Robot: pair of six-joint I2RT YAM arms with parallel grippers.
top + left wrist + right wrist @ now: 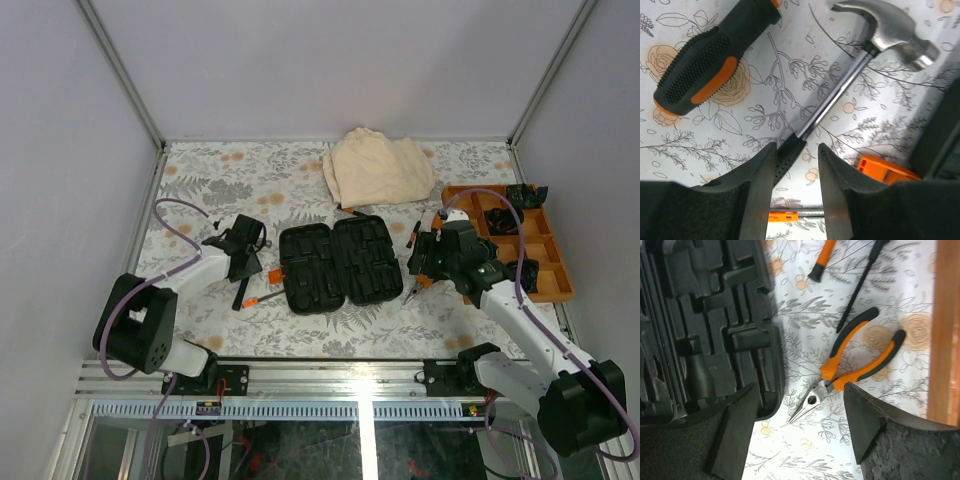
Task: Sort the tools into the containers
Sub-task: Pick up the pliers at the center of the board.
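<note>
The pliers' spread handles leave a gap for a finger, so the robot's right gripper needs to shift toward the tray, turning, and lower over the pliers' tray-side handle.
The black tool case (330,262) lies open at mid-table, both halves showing moulded slots. My left gripper (247,252) is open just left of it. In the left wrist view its fingers (757,190) straddle the black handle of a little hammer (890,32) lying on the table, with a gap on the right side. A black-and-orange screwdriver handle (710,55) lies beside it. My right gripper (425,262) is open and empty over the orange-handled pliers (855,365), right of the case (705,325). Two screwdrivers (860,285) lie beyond the pliers.
A beige folded cloth (378,165) lies at the back. An orange compartment tray (555,285) with black parts stands at the right; its edge shows in the right wrist view (945,330). The case's orange latch (885,170) and a small orange-handled tool (785,216) lie near my left gripper.
</note>
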